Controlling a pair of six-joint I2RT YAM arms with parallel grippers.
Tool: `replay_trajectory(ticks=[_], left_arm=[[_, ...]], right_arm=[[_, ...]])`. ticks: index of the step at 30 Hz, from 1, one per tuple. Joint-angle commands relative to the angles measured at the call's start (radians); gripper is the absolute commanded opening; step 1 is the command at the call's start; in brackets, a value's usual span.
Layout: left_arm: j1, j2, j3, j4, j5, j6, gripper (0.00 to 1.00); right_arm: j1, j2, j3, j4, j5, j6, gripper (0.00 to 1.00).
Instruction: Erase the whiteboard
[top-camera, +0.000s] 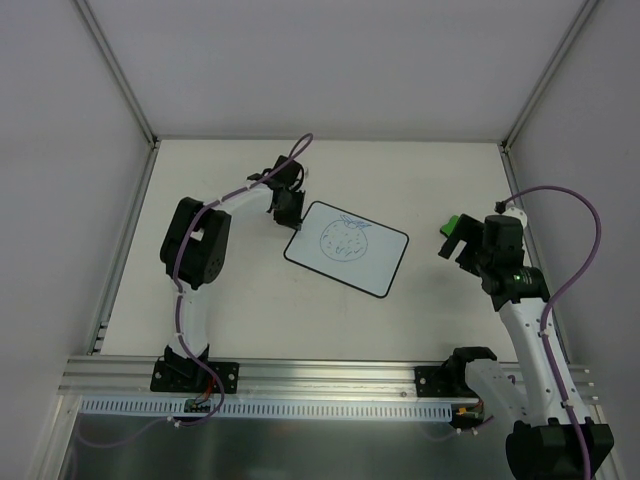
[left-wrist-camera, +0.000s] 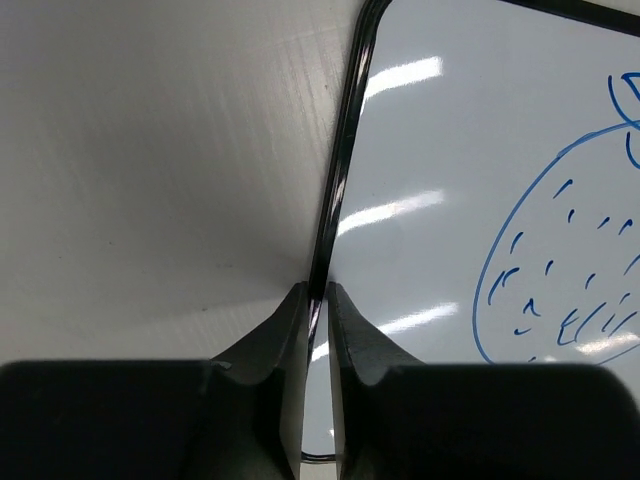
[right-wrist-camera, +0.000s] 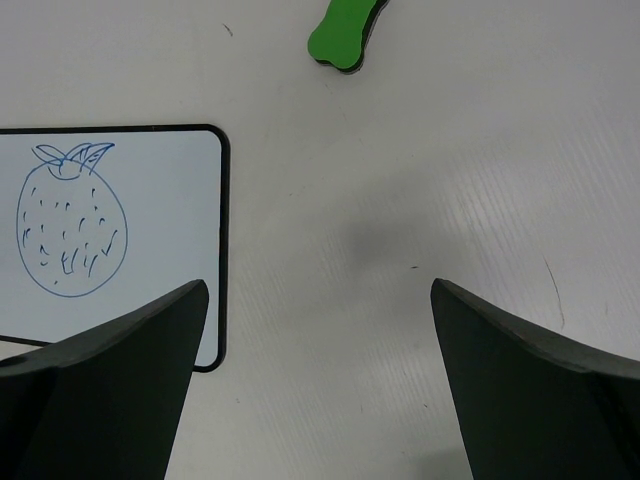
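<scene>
My right gripper moves outward to the green eraser next and lowers the open fingers around its narrow middle (top-camera: 449, 227) (right-wrist-camera: 355, 14), since the eraser lies outward and below.
The whiteboard (top-camera: 372, 262) lies flat on the table, white with a thin black border and a blue strawberry-like scribble (top-camera: 345, 239). My left gripper (top-camera: 289, 216) is at the board's left edge. In the left wrist view its fingers (left-wrist-camera: 350, 335) are closed on the black border of the whiteboard (left-wrist-camera: 450, 150). My right gripper (top-camera: 448, 245) is open and empty to the right of the board. In the right wrist view (right-wrist-camera: 320, 290) the board (right-wrist-camera: 150, 200) lies to the left. A green eraser (right-wrist-camera: 346, 35) lies ahead of the gripper and also shows in the top view (top-camera: 452, 224).
White walls with aluminium posts close the table at the back and sides. An aluminium rail (top-camera: 330, 378) runs along the near edge with both arm bases on it. Purple cables loop beside each arm.
</scene>
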Motion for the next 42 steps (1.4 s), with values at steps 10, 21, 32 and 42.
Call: replay_trajectory(ticks=[10,21,32,42], left_arm=[[-0.045,-0.143,-0.298,-0.028,-0.02,-0.173,0.0],[-0.064,-0.23,-0.449,-0.024,-0.029,-0.249,0.0],[-0.067,-0.236,-0.457,-0.002,-0.001,-0.273,0.0],[-0.065,-0.244,-0.452,0.007,0.008,-0.278,0.0]], right_arm=[[0.005,0.2,0.05,0.111,0.152,0.073,0.99],[-0.018,0.657,0.298,0.163,0.174,0.071,0.88],[-0.064,0.944,0.471,0.168,0.174,0.151,0.75],[-0.122,1.055,0.547,0.168,0.137,0.162,0.69]])
